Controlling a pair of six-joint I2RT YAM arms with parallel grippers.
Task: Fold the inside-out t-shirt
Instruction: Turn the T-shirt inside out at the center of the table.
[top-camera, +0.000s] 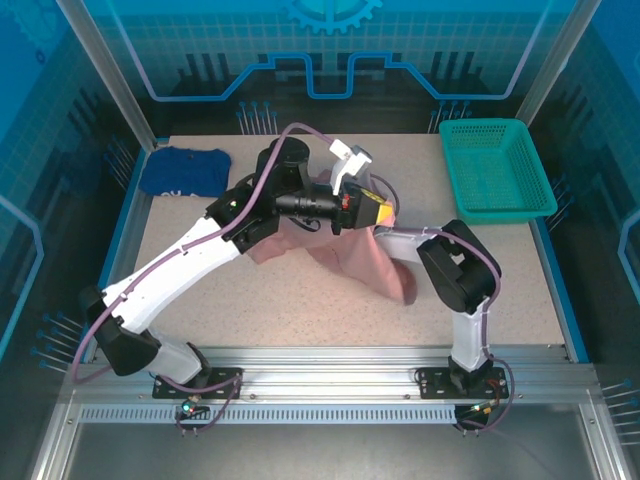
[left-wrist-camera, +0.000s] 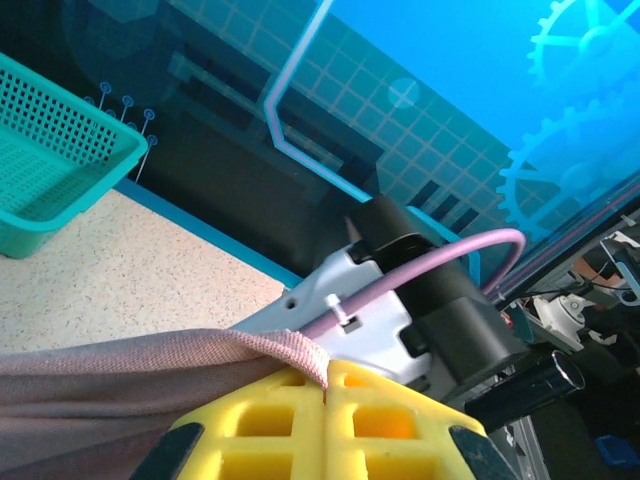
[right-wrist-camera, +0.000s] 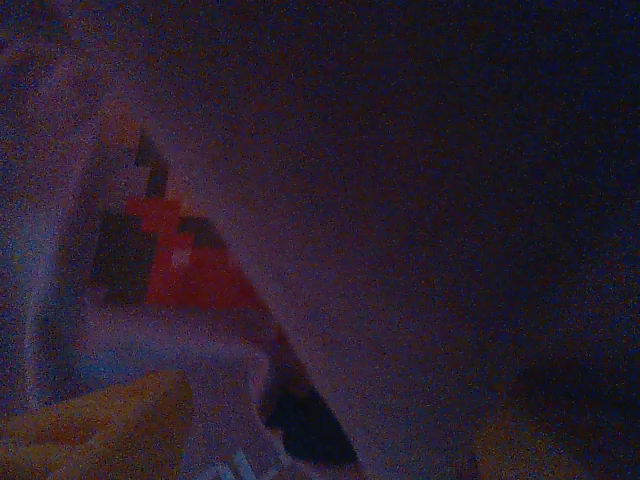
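My right gripper will next push further under the raised cloth onto the peak (right-wrist-camera: 252, 357) beside the red print, because this fold shows between its open fingers.
The inside-out t-shirt (top-camera: 340, 255) is dusty pink and lies bunched at the table's middle, part of it lifted. My left gripper (top-camera: 375, 212) reaches across above it. In the left wrist view its yellow jaws (left-wrist-camera: 328, 385) are pressed together on a hem of the pink t-shirt (left-wrist-camera: 120, 370), which hangs off to the left. My right forearm runs in under the raised cloth. The right wrist view is dark, with the t-shirt (right-wrist-camera: 450, 200) draped over it. There the right gripper (right-wrist-camera: 310, 440) has its yellow fingertips (right-wrist-camera: 90, 420) far apart at the bottom corners, with nothing seen gripped between them.
A dark blue folded garment (top-camera: 183, 170) lies at the back left of the table. A green mesh basket (top-camera: 495, 168) stands at the back right, also in the left wrist view (left-wrist-camera: 50, 170). The other arm's white and black wrist link (left-wrist-camera: 400, 300) sits just beyond my left fingertips.
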